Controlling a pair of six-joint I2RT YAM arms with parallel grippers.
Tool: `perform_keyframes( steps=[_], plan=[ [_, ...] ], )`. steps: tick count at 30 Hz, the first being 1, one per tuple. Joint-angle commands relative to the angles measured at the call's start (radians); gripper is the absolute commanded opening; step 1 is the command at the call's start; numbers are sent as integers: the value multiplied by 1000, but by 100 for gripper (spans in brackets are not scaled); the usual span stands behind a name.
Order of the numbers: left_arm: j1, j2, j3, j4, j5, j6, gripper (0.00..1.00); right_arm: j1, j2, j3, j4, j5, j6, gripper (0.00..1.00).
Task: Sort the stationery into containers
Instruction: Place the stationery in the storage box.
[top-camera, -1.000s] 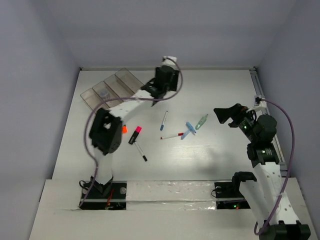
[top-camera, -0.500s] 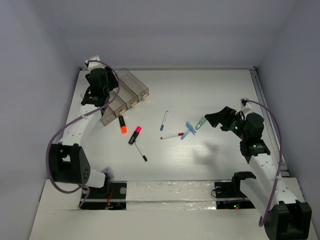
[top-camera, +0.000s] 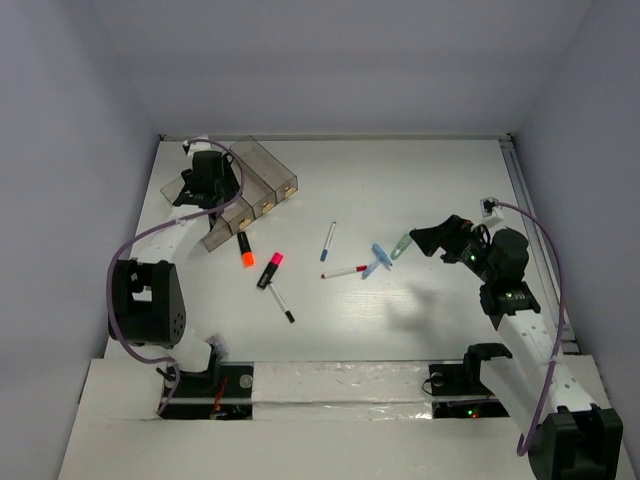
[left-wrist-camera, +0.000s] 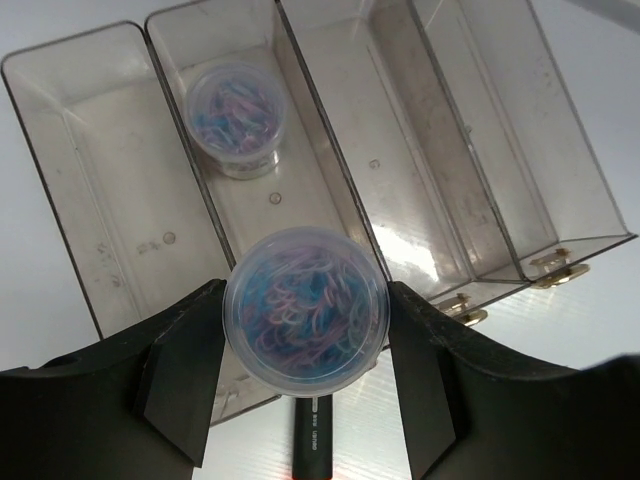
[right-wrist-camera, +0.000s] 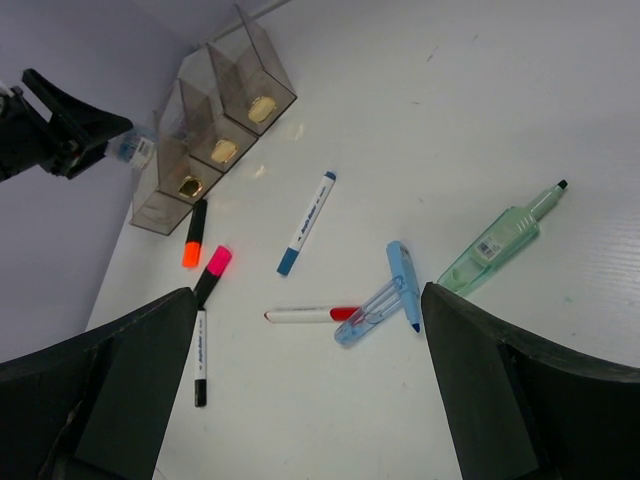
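My left gripper should next go down with the tub into the free near part of the second bin and release it there, because a matching tub is already inside.
My left gripper (left-wrist-camera: 305, 335) is shut on a round clear tub of blue and pink bands (left-wrist-camera: 305, 305), held above the near end of the row of smoky-brown bins (left-wrist-camera: 70, 170). A second such tub (left-wrist-camera: 238, 108) sits in the second bin from the left. In the top view the left gripper (top-camera: 205, 182) is over the bins (top-camera: 262, 180). My right gripper (top-camera: 425, 238) is open and empty beside a pale-green tube (top-camera: 402, 244). On the table lie blue clips (top-camera: 376, 259), red-tip (top-camera: 345, 271), blue-tip (top-camera: 328, 241) and black-tip (top-camera: 280, 302) pens, and orange (top-camera: 243, 249) and pink (top-camera: 270, 269) highlighters.
The right wrist view shows the green tube (right-wrist-camera: 505, 240), the blue clips (right-wrist-camera: 403, 285), the red-tip pen (right-wrist-camera: 310, 314), the blue-tip pen (right-wrist-camera: 306, 222) and the bins (right-wrist-camera: 215, 130) at the far left. The orange highlighter's black body (left-wrist-camera: 312, 435) lies just below the held tub. Walls close the table's left, far and right sides.
My left arm has swung from the far middle of the table to the left, over the bins, with the tub. My right gripper has moved a little left toward the clips.
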Motion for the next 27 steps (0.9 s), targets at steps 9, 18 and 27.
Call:
perform_keyframes(
  steps=[9, 18, 27],
  plan=[
    [11, 63, 26, 61, 0, 1, 36, 10, -12, 4, 59, -19, -10, 100],
    [11, 82, 39, 55, 0, 10, 68, 10, 2, 7, 61, -19, -12, 100],
    [2, -44, 30, 49, 59, 5, 77, 10, 1, 6, 62, -21, -13, 100]
  ],
)
